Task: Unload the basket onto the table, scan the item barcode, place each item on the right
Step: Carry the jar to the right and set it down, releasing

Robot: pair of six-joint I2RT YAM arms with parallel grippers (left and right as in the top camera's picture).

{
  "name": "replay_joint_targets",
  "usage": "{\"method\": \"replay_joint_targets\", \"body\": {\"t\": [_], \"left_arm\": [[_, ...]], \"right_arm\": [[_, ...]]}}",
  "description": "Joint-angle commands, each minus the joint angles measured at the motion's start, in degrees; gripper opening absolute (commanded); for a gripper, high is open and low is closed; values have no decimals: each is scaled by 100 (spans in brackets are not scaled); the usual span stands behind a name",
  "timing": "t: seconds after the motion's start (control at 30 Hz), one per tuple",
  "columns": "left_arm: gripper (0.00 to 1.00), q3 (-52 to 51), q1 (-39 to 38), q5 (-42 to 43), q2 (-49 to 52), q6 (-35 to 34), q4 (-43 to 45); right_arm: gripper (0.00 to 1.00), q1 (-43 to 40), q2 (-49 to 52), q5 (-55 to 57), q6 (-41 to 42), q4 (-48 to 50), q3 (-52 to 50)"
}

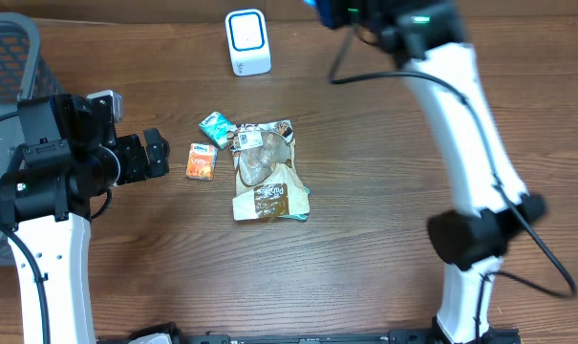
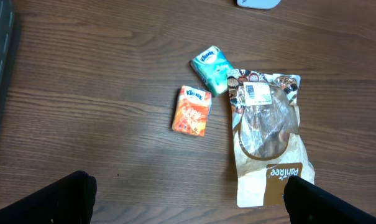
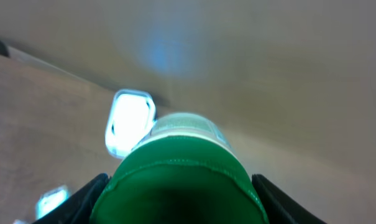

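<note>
I will move my right gripper back and down onto the wood and let go of the container there, because the tabletop to the right (image 1: 396,151) in the overhead view is bare.
The item is a round pale container (image 3: 181,174) with a green lid, and it fills the bottom of the right wrist view. My right gripper (image 3: 181,199) is shut on it, one dark finger on each side. From overhead that gripper (image 1: 338,13) sits at the table's far edge, right of the white barcode scanner (image 1: 247,42). The scanner (image 3: 130,121) glows blue-white just beyond the container. No barcode shows. My left gripper (image 2: 188,199) hangs open over bare wood, and overhead it (image 1: 160,153) is just left of the orange packet.
An orange tissue pack (image 1: 202,161), a teal tissue pack (image 1: 215,127) and a brown snack bag (image 1: 266,172) lie together mid-table. In my left wrist view, the bag (image 2: 265,137)'s lower end shows beside the gripper's right finger, but it lies on the table well below. A grey basket (image 1: 7,57) stands at the far left.
</note>
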Motion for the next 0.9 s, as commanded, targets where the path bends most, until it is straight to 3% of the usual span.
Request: {"method": "replay_joint_targets", "body": {"t": [0.0,0.13,0.27,0.6,0.87], "left_arm": [[99,74,26,-33,9,48,7],[100,74,26,-33,9,48,7],[100,74,26,-33,9,48,9],[99,74,26,-33,9,48,7],[99,74,26,-33,9,48,7]], "right_arm": [[22,-313,-68,22,909,-828,48],[21,-710,39,26,1484,-1873,-236],[20,-1084,50,24,1641,-2020,-992],[16,-1873,50,72,1910,-955,-2946],[16,-1956,50,927,1910,-28,-3956]]}}
